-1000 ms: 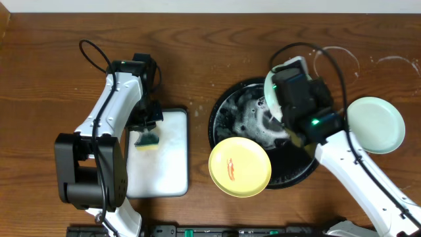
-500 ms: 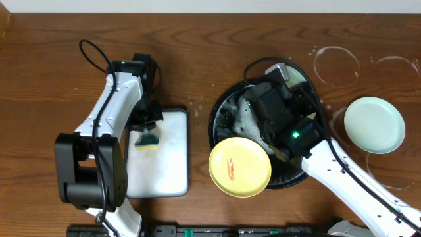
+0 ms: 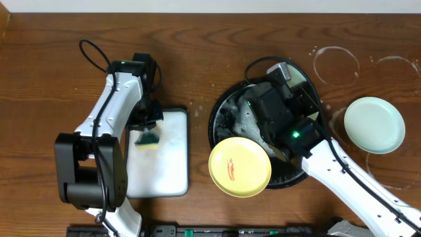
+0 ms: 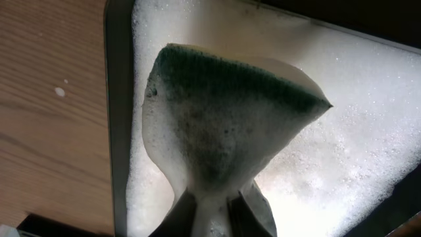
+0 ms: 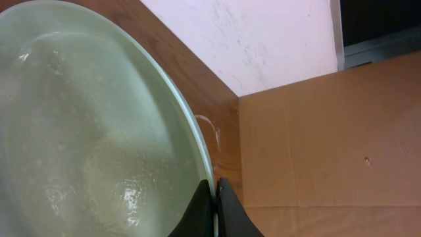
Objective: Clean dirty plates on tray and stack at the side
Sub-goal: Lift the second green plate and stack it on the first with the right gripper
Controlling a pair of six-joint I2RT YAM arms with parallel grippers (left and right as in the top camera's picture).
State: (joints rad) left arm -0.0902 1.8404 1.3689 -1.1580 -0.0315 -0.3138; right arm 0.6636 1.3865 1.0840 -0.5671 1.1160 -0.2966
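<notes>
My right gripper swings across next, lowers onto the tabletop's mint-green plate and releases, as the plate lies below it and to its right in the overhead view.
My right gripper (image 5: 215, 191) is shut on the rim of a wet pale mint-green plate (image 5: 85, 131) held tilted over the black tray (image 3: 218, 118). From overhead the right gripper (image 3: 258, 108) and its arm hide most of that plate; only a green edge (image 3: 249, 104) shows. A yellow plate (image 3: 240, 166) with an orange-red smear lies on the tray's front-left rim. Another mint-green plate (image 3: 375, 125) rests on the wooden tabletop at the right. My left gripper (image 3: 148, 130) is shut on a green sponge (image 4: 223, 112) above the white tray (image 3: 164, 171).
White soap foam (image 3: 247, 122) lies in the black tray. Whitish water rings (image 3: 335, 62) mark the wood at the back right. The white tray's soapy floor (image 4: 355, 118) and its left rim (image 4: 118, 131) lie under the sponge. A cardboard panel (image 5: 329, 131) stands beyond the table.
My right arm swung from the tray's back right toward its middle with the mint-green plate, then held still. The left arm and sponge have not moved.
</notes>
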